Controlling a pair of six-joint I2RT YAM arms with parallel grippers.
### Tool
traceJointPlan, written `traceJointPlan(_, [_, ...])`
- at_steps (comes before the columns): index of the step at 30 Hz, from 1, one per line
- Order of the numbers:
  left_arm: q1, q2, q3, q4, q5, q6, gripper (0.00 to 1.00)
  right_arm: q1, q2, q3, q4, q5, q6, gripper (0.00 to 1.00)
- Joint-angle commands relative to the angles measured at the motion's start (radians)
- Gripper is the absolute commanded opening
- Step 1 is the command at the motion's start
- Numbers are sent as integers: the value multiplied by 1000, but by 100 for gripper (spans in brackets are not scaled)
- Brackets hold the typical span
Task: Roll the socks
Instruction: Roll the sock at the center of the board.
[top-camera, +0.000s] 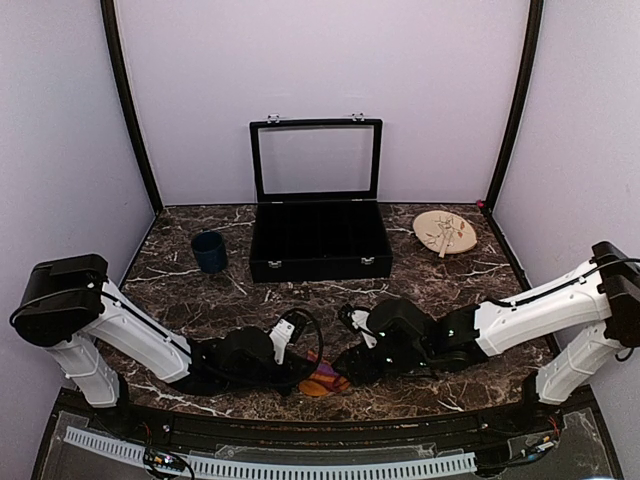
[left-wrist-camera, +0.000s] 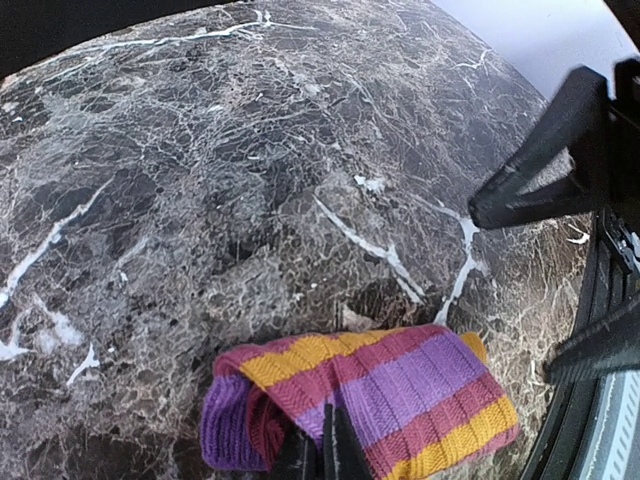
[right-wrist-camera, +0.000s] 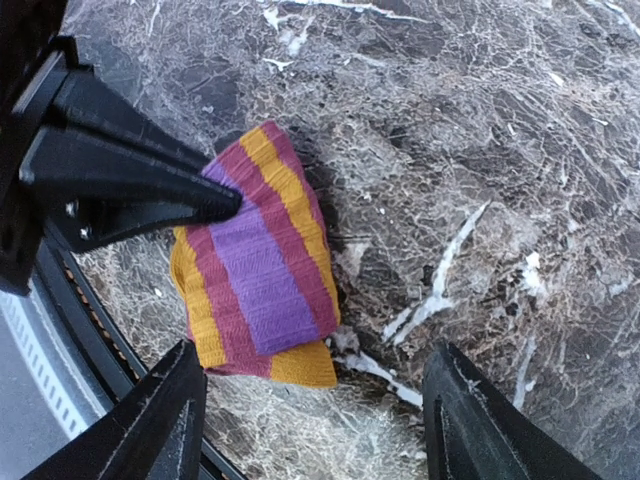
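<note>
Next, my open right gripper goes down and to the left in the top view around the sock's loose end. My left gripper pinches the sock's other end.
A folded sock bundle (left-wrist-camera: 400, 395), maroon with purple and orange bands, lies on the marble table (top-camera: 190, 300) near its front edge. It also shows as a small bright patch between the two arms, sock (top-camera: 325, 381). My left gripper (left-wrist-camera: 322, 452) is shut, its tips pinching the near edge of the fabric; from above the left gripper (top-camera: 300, 372) sits just left of the sock. My right gripper (right-wrist-camera: 315, 420) stands open and low over the table, fingers wide apart, the sock (right-wrist-camera: 260, 275) just ahead of them and untouched. From above the right gripper (top-camera: 348, 367) is right of the sock.
A black display case (top-camera: 318, 245) with its glass lid raised stands at the back centre. A dark blue cup (top-camera: 209, 251) is to its left and a round wooden plate (top-camera: 445, 232) to its right. The table's front rail runs close in front of the sock.
</note>
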Motion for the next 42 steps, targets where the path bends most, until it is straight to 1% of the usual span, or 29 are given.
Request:
traceJointPlan(1, [-36, -6, 13, -37, -48, 57, 0, -70, 4, -11, 102, -178, 10, 69])
traceJointPlan(7, [-78, -11, 13, -31, -102, 93, 0, -111, 81, 2, 155, -299, 14, 69])
traceJointPlan(18, [-114, -10, 13, -28, -163, 117, 0, -132, 168, -14, 216, -428, 40, 69])
traceJointPlan(28, [-126, -6, 19, -25, -187, 125, 0, -129, 212, 1, 171, -460, 14, 69])
traceJointPlan(42, [-134, 3, 25, -14, -199, 141, 0, -89, 305, 55, 61, -427, -30, 67])
